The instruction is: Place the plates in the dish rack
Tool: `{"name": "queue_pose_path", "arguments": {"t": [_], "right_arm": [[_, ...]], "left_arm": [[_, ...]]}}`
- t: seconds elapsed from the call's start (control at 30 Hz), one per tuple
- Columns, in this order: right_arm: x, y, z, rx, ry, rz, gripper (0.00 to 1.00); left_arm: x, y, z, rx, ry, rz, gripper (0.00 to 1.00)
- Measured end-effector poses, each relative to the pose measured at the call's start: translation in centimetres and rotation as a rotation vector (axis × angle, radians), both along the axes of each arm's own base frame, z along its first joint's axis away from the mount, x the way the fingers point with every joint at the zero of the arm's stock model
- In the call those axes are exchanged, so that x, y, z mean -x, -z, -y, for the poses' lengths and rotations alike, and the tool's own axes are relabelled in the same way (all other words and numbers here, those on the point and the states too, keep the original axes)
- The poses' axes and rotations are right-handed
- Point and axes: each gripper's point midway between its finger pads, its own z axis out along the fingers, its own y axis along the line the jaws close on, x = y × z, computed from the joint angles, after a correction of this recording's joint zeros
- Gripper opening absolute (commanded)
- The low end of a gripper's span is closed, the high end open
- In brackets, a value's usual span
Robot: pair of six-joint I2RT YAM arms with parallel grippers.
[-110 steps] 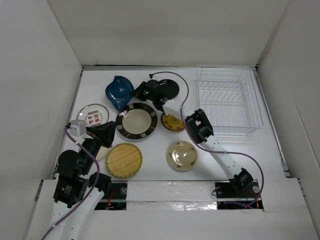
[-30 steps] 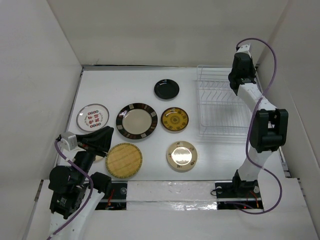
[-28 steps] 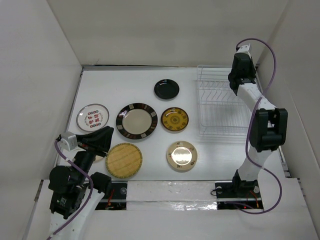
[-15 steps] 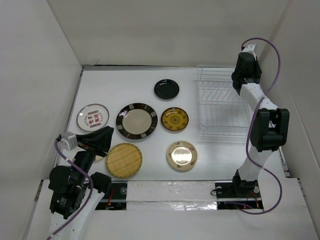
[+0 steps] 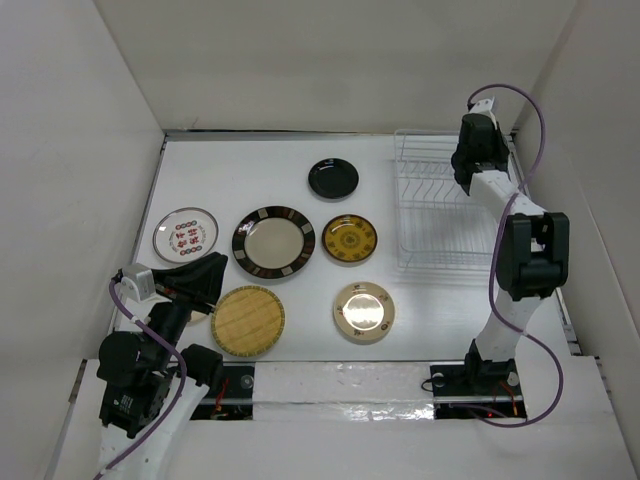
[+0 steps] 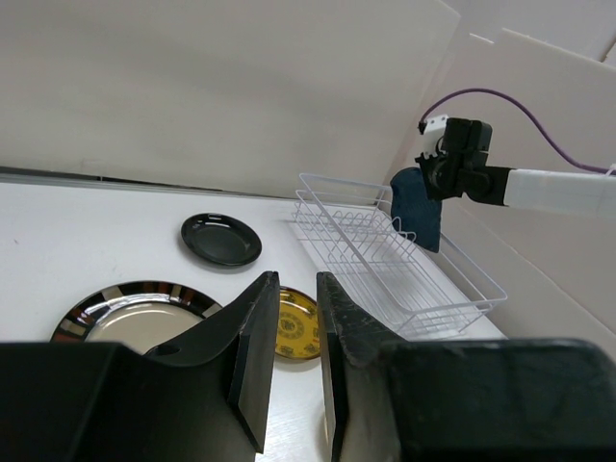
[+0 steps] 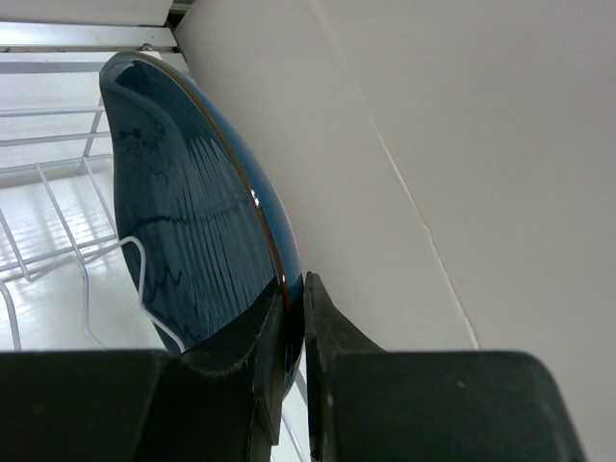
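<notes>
My right gripper has the teal-blue plate hanging on edge over the rack's wires (image 7: pixel 146 287). Next it will move down and slightly to the left to set the plate among them.
My right gripper (image 7: pixel 296 289) is shut on the rim of the teal-blue plate (image 7: pixel 188 212) and holds it on edge over the far right end of the white wire dish rack (image 5: pixel 450 215). In the left wrist view the plate (image 6: pixel 417 207) hangs below the right gripper (image 6: pixel 438 178) above the rack (image 6: pixel 385 260). My left gripper (image 6: pixel 296 277) is narrowly open and empty, low at the near left (image 5: pixel 212 268). On the table lie the black plate (image 5: pixel 333 179), the striped-rim plate (image 5: pixel 273 241), the yellow-patterned plate (image 5: pixel 350 239), the cream plate (image 5: pixel 363 311), the tan woven plate (image 5: pixel 247 320) and the white plate with red marks (image 5: pixel 185 233).
White walls close in the table on the left, back and right; the right wall (image 7: pixel 433 144) is close beside the held plate. The rack's upright prongs (image 7: pixel 58 231) stand below the plate.
The right gripper has carried the teal plate from the table's back left to over the rack. In the last second it swung slightly right, then back left. The left arm has stayed still.
</notes>
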Motion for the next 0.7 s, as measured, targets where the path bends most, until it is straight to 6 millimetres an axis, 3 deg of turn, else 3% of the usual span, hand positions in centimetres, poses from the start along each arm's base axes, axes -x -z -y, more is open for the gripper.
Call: {"name": "queue_pose_path", "arguments": {"t": [0.4, 0.5, 0.6, 0.7], "right_arm": [[-0.7, 1.1, -0.8, -0.003, -0.018, 0.033, 0.09], [-1.1, 2.7, -1.3, -0.004, -0.034, -0.002, 0.08], [-1.3, 5.8, -1.6, -0.007, -0.056, -0.068, 0.06], [-1.4, 5.5, -1.9, -0.008, -0.061, -0.061, 0.11]], "left_arm": [[0.0, 0.0, 0.0, 0.000, 0.000, 0.000, 0.20], [0.0, 0.0, 0.0, 0.000, 0.000, 0.000, 0.20], [0.0, 0.0, 0.0, 0.000, 0.000, -0.001, 0.20], [0.0, 0.0, 0.0, 0.000, 0.000, -0.001, 0.20]]}}
